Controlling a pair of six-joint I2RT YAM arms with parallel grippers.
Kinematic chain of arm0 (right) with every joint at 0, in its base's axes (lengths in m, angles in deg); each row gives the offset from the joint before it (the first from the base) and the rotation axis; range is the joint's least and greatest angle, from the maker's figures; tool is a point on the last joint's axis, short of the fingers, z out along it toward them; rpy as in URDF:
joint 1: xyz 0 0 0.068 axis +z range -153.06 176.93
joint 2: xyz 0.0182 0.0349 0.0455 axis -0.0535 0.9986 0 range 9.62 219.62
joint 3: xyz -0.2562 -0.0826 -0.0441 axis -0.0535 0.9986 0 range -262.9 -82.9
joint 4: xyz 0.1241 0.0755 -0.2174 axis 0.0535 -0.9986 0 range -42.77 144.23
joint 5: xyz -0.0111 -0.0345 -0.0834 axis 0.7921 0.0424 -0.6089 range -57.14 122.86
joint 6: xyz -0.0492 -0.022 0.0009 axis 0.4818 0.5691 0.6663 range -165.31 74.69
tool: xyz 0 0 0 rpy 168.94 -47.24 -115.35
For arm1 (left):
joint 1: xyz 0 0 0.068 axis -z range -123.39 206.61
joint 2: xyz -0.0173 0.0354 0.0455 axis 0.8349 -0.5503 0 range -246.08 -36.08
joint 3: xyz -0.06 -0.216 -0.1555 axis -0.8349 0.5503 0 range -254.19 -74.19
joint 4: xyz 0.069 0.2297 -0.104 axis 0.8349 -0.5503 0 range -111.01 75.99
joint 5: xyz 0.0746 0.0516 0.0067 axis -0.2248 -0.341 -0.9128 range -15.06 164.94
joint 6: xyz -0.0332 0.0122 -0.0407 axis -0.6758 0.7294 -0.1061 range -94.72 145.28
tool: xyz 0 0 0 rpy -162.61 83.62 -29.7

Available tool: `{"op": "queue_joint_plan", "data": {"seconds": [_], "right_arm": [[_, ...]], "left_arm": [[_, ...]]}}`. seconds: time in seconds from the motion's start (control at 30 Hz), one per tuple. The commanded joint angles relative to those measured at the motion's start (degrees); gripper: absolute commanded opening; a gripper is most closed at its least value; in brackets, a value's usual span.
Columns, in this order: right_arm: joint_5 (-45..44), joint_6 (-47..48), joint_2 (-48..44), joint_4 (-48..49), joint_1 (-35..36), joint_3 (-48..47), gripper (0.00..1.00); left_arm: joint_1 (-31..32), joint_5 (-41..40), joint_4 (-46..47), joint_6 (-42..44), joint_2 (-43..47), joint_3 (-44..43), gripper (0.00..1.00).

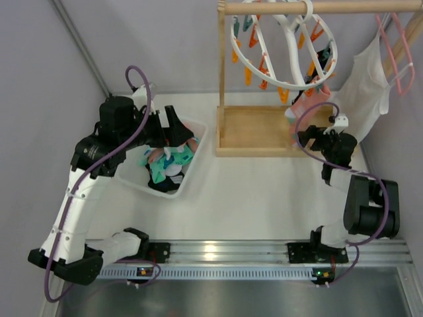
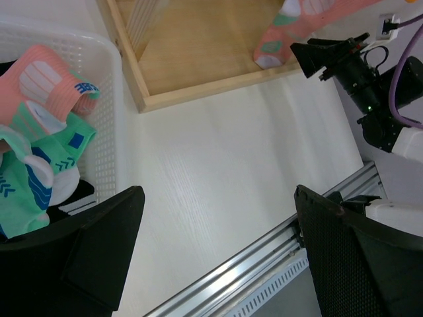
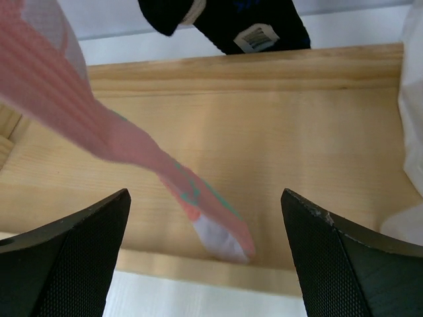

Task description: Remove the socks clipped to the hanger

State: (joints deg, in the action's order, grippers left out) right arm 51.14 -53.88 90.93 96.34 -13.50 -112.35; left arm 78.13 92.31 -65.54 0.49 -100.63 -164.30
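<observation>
I need to move my right gripper next, away from my base and onto the pink sock's lower end.
The white ring hanger hangs from the wooden rod, with orange and teal clips. A pink sock and a black sock are still clipped to it. The pink sock dangles over the wooden base and shows in the right wrist view and the left wrist view. The black sock hangs behind it. My right gripper is open and empty, just short of the pink sock's toe, and shows in the top view. My left gripper is open and empty at the basket's right rim.
A white basket at the left holds several pink, teal and black socks. The wooden rack base lies under the hanger. A white garment and a pink wire hanger hang at the right.
</observation>
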Motion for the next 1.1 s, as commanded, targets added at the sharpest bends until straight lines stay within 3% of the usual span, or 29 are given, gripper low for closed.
{"op": "queue_joint_plan", "data": {"seconds": [0.0,0.13,0.23,0.37,0.47,0.6,0.63,0.93,1.07], "right_arm": [[10.6,2.9,4.8,9.8,-1.3,-6.2,0.91],[13.3,3.2,9.6,11.6,-1.3,-11.2,0.92],[17.7,1.2,13.2,12.4,-1.3,-14.7,0.85],[17.1,-4.3,14.0,18.2,-0.5,-13.3,0.37],[17.6,-7.3,12.7,22.2,0.2,-11.1,0.21],[19.1,-10.1,9.3,21.4,1.3,-10.8,0.16],[19.4,-10.7,8.3,20.2,1.6,-10.9,0.0],[9.8,-12.0,-10.2,5.5,5.6,-5.7,0.0],[1.6,-8.7,-19.1,-7.6,10.0,-4.3,0.0]], "left_arm": [[0.8,-1.0,1.6,2.4,1.3,1.5,0.99],[0.9,-1.0,1.6,2.9,0.7,2.5,0.99],[1.0,-1.5,1.6,3.3,-0.2,1.8,0.98],[1.0,-2.2,1.5,3.6,-1.4,-0.3,0.99],[1.0,-2.9,1.4,3.6,-1.9,-1.6,0.98],[1.0,-2.9,1.5,3.2,-2.4,-2.4,0.99],[1.0,-3.0,1.4,2.7,-2.4,-2.4,0.98],[1.0,-2.7,1.4,-1.8,-2.9,-8.1,0.99],[1.6,-1.7,1.5,-4.5,-3.3,-11.0,0.99]]}}
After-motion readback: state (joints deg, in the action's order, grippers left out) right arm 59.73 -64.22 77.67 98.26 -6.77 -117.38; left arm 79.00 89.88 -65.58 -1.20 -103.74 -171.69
